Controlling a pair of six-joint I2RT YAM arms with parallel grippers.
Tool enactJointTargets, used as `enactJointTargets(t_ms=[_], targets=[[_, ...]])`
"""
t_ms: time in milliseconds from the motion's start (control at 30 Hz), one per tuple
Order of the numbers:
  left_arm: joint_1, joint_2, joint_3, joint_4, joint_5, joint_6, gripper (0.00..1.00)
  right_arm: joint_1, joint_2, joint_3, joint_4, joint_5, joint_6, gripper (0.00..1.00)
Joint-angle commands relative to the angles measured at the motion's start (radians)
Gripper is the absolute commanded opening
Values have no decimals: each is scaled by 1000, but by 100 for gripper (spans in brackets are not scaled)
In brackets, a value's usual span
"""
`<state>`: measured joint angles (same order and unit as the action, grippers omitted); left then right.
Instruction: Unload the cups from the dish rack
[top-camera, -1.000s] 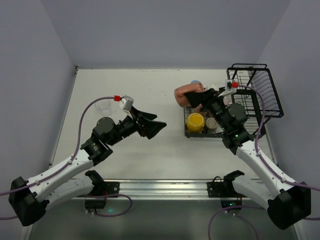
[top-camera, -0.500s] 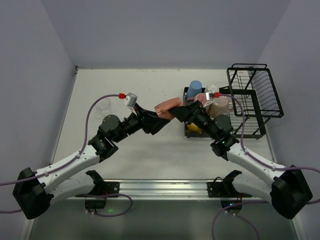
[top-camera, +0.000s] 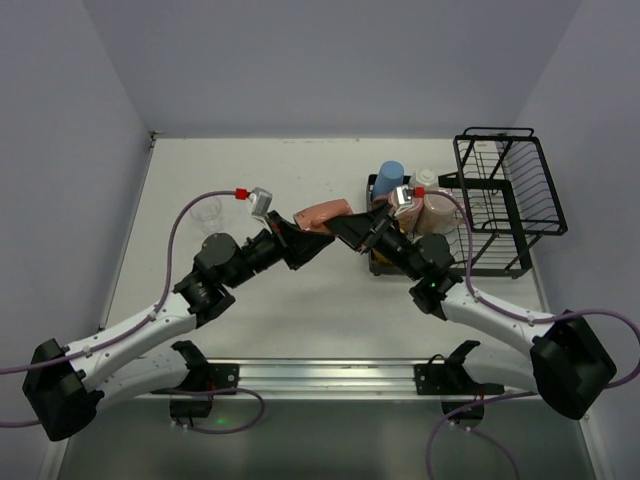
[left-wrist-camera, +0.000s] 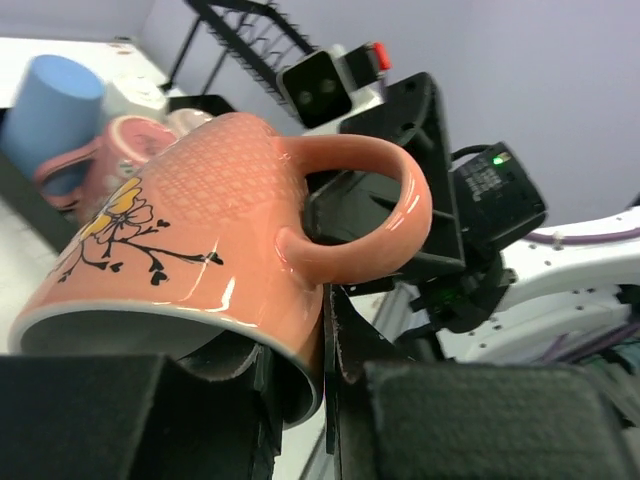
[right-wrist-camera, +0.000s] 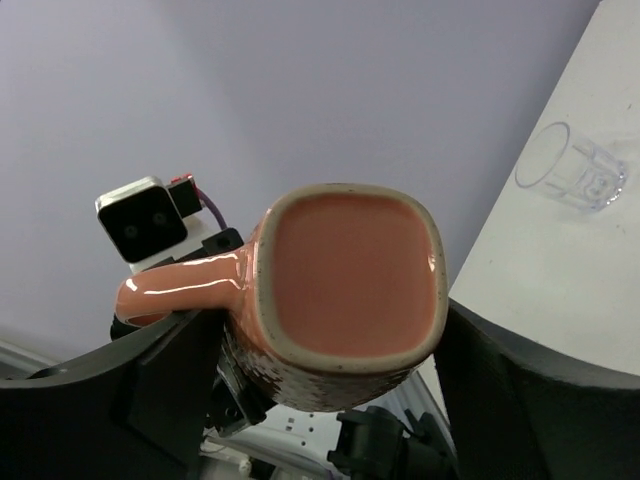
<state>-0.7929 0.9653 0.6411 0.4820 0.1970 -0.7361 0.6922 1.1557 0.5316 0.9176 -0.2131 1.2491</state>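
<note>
The mug hangs sideways. Next, my left gripper needs to swing outward, turn downward, lower the mug's bottom onto the bare table (top-camera: 237, 210) beside the clear glass and release the mug's rim.
A pink mug (top-camera: 322, 215) with a flower drawing hangs on its side in mid-air over the table's centre, held from both ends. My left gripper (top-camera: 300, 236) is shut on its rim, one finger inside the mouth and one outside below the handle (left-wrist-camera: 380, 200). My right gripper (top-camera: 352, 228) spans the body near the square base (right-wrist-camera: 350, 280), a pad against each side. The black wire dish rack (top-camera: 512, 190) stands at the right. A blue cup (top-camera: 390, 178) and a pinkish mug (top-camera: 437, 212) sit in its low tray.
A clear glass (top-camera: 208, 213) stands on the table at the left, beyond my left arm; it shows in the right wrist view too, glass (right-wrist-camera: 572, 170). The rack's tall basket fills the far right corner. Grey walls close in the table on three sides.
My right arm carried the pink mug left from the rack to the centre. My left arm waited there, barely moving, and closed its jaws on the rim.
</note>
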Motion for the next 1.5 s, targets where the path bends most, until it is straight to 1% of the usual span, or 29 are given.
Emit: enactJointTargets(t_ms=[0, 33, 67, 100, 133, 167, 200, 267, 300, 367, 400, 433, 500, 533, 600, 733, 767, 833, 900, 1100, 1300, 1333, 1400, 1467], targets=[[20, -68, 20, -142, -189, 119, 0, -6, -45, -2, 72, 9, -40, 85], [20, -85, 28, -187, -230, 141, 0, -6, -53, 2, 34, 9, -53, 94], [20, -92, 34, -235, -298, 150, 0, -6, -57, 5, 5, 8, -59, 99], [20, -96, 55, -329, -329, 159, 0, -8, -63, 11, -41, -5, -80, 99], [23, -91, 71, -382, -387, 162, 0, -13, -67, 8, -60, -8, -88, 99], [30, -82, 107, -476, -395, 155, 0, -16, -71, 5, -77, -9, -91, 99], [61, -57, 124, -535, -386, 147, 0, -19, -77, -8, -100, -8, -106, 99], [90, -27, 175, -589, -341, 148, 0, -20, -94, -19, -138, 1, -125, 99], [127, 18, 199, -655, -338, 156, 0, -19, -99, -21, -198, 1, -148, 99], [176, 71, 274, -715, -320, 194, 0, -20, -113, -13, -268, -9, -189, 99], [226, 132, 322, -785, -317, 226, 0, -19, -122, 7, -361, -18, -230, 99], [265, 198, 345, -805, -323, 262, 0, -20, -123, 37, -467, -26, -293, 99], [299, 271, 420, -865, -338, 291, 0, -19, -131, 71, -564, -52, -350, 99], [323, 344, 443, -888, -340, 315, 0, -19, -132, 103, -653, -61, -388, 99], [348, 444, 518, -943, -323, 331, 0, -19, -131, 129, -744, -86, -428, 99], [391, 588, 632, -1020, -324, 382, 0, -10, -152, 139, -798, -104, -456, 99], [394, 614, 679, -1051, -343, 391, 0, -7, -159, 137, -804, -104, -462, 99], [406, 683, 716, -1072, -372, 406, 0, -2, -181, 128, -816, -94, -476, 99], [426, 740, 767, -1102, -358, 409, 0, 1, -195, 125, -833, -92, -490, 99], [500, 857, 874, -1161, -332, 435, 0, 9, -235, 134, -873, -72, -533, 99], [538, 969, 970, -1227, -303, 458, 0, 10, -246, 182, -956, -49, -594, 99], [541, 978, 979, -1235, -292, 461, 4, 10, -249, 180, -958, -49, -594, 99], [547, 995, 993, -1246, -280, 463, 10, 9, -252, 183, -959, -49, -597, 99], [551, 1001, 996, -1246, -272, 463, 18, 9, -252, 183, -964, -49, -600, 99]])
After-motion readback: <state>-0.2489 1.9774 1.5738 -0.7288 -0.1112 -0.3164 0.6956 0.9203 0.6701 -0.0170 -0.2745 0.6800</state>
